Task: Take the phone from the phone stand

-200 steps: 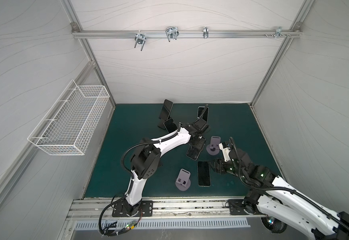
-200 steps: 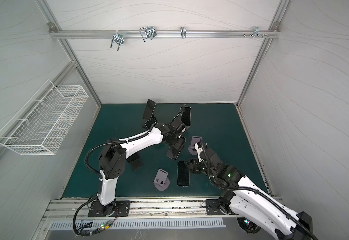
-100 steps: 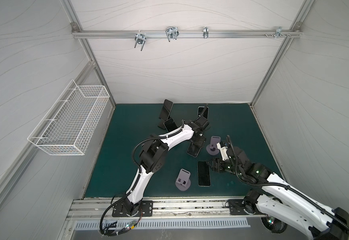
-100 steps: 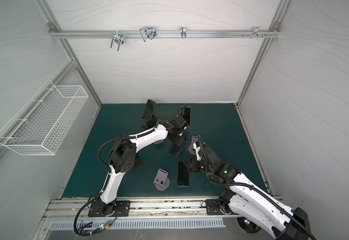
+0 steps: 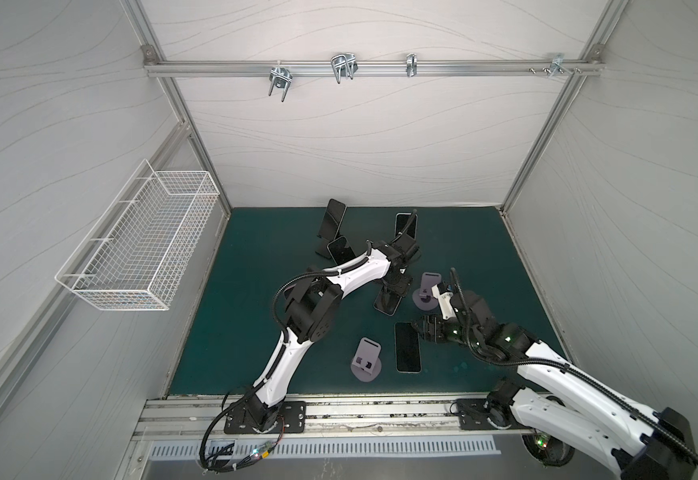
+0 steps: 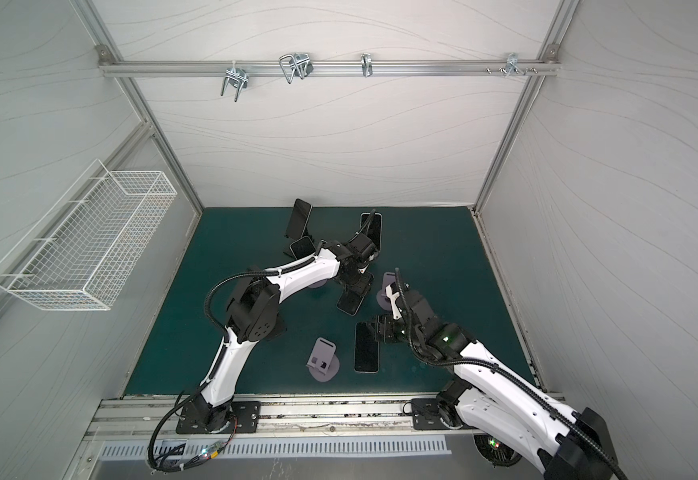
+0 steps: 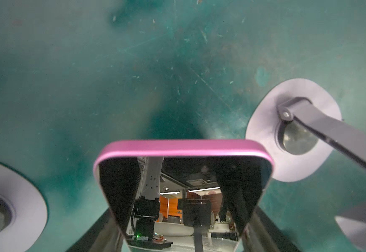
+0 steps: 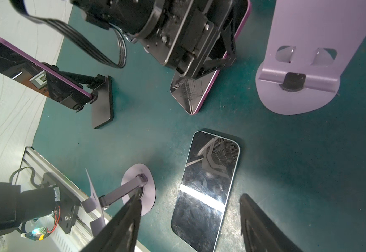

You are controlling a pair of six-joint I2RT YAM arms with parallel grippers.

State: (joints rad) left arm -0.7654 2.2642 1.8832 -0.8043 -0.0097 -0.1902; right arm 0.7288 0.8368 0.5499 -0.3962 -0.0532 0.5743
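Note:
My left gripper comes down next, lays the pink-edged phone [image 5: 385,302] on the bare mat beside the empty purple stand and releases it, as that patch is clear.
My left gripper [image 5: 397,286] [image 7: 183,229] is shut on a pink-edged phone [image 5: 385,302] [image 7: 182,149] [image 8: 190,96]. The phone hangs tilted over the green mat, its low end close to the surface, clear of any stand. An empty purple phone stand [image 5: 425,291] [image 6: 386,297] [image 8: 297,72] sits just to its right. My right gripper [image 5: 422,330] [image 8: 190,197] is open. It hovers over the far end of a second phone [image 5: 407,347] [image 6: 366,347] [image 8: 208,181], which lies flat on the mat.
Another empty purple stand [image 5: 366,359] [image 8: 138,187] stands near the front edge. At the back, a black stand carries a phone [image 5: 332,218] [image 8: 31,72]. Two more propped phones [image 5: 341,249] [image 5: 405,224] are nearby. A wire basket [image 5: 143,249] hangs on the left wall.
The left arm's elbow has swung right while the held phone stayed almost in place. The right gripper has edged left over the flat phone.

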